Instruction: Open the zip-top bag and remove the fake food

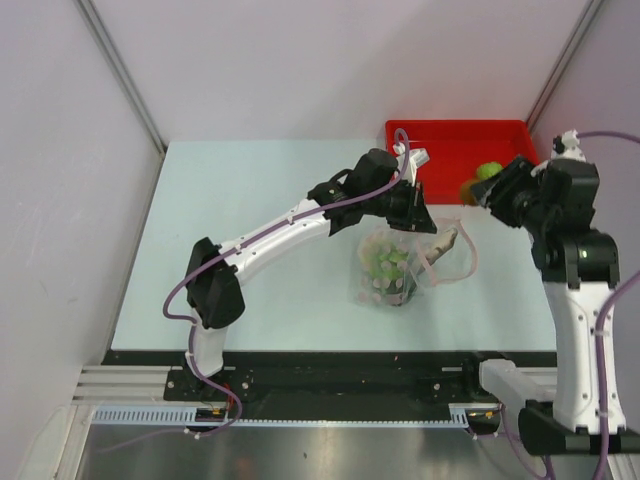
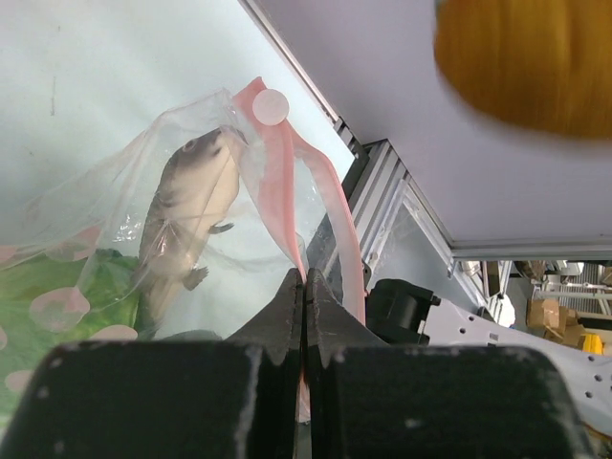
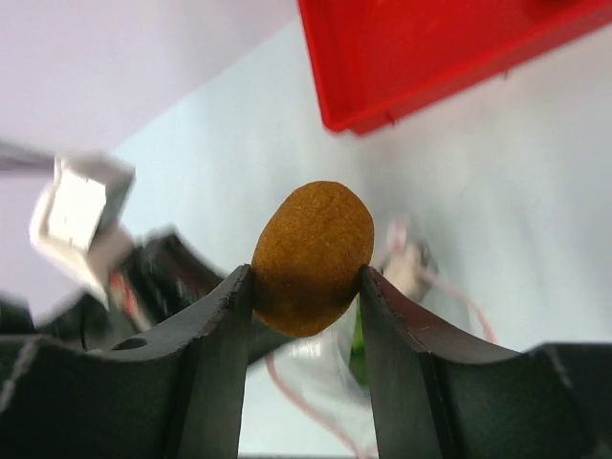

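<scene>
Next, my right gripper moves outward over the bare bottom of the red tray (image 1: 440, 140) showing beside the light green fruit (image 1: 489, 172), then goes down and releases its fruit.
The clear zip-top bag (image 1: 398, 262) lies mid-table, mouth toward the right. My left gripper (image 1: 420, 216) (image 2: 304, 279) is shut on one side of its pink zip strip (image 2: 287, 182) and holds it up. Inside the bag (image 2: 124, 191) I see a grey fish (image 2: 191, 206) and a leafy green piece (image 2: 57, 287). My right gripper (image 1: 482, 193) (image 3: 304, 273) is shut on an orange-brown round fruit (image 3: 313, 256) (image 1: 468, 190), in the air right of the bag near the tray's front edge. A light green fruit (image 1: 489, 172) sits in the red tray (image 1: 440, 140).
The red tray (image 3: 430, 48) stands at the back right corner of the table, by the right wall. The left arm (image 1: 280, 235) stretches diagonally across the table's middle. The right arm's base (image 1: 580, 330) stands at the near right.
</scene>
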### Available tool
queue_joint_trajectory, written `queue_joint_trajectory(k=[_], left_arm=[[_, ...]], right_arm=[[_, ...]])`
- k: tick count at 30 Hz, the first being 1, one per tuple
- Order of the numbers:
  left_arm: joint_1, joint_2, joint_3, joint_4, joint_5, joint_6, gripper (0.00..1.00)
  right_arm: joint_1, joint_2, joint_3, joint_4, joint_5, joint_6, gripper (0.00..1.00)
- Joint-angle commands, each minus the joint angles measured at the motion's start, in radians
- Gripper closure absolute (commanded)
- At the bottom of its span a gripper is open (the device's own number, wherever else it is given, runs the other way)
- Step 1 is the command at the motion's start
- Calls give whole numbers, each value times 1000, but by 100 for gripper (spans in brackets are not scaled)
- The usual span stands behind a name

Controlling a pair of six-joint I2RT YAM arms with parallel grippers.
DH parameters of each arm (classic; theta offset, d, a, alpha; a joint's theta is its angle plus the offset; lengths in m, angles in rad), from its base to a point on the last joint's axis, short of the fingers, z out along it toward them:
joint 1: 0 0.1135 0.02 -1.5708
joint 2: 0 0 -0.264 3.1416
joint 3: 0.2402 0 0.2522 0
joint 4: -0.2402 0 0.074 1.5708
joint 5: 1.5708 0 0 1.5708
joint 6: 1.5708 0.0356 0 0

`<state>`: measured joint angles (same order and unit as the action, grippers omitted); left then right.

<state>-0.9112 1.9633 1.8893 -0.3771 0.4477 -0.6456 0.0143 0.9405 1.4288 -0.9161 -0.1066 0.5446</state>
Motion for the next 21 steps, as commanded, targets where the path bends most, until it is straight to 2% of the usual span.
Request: queue_joint_trajectory(k=[1, 8, 9, 10, 12, 16, 21], left_arm=[[8, -49, 28, 27, -4, 26, 100], [8, -50, 16, 79, -20, 17, 100], [8, -52, 11, 79, -23, 18, 100], [8, -49, 10, 84, -23, 17, 100], [6, -50, 2, 93, -26, 11, 100], [-2, -52, -10, 99, -47, 11, 100], [-11, -58, -18, 90, -70, 12, 100]], right_arm=[[-37, 203, 146, 97, 171, 41, 100], [-100, 674, 596, 54, 182, 34, 100], [-114, 722, 692, 54, 170, 40, 100], [-132, 824, 735, 52, 148, 51, 100], [-181, 912, 841, 66, 117, 72, 100], [-235, 1085, 883, 147, 62, 78, 100], [-258, 1219, 877, 204, 24, 52, 100]])
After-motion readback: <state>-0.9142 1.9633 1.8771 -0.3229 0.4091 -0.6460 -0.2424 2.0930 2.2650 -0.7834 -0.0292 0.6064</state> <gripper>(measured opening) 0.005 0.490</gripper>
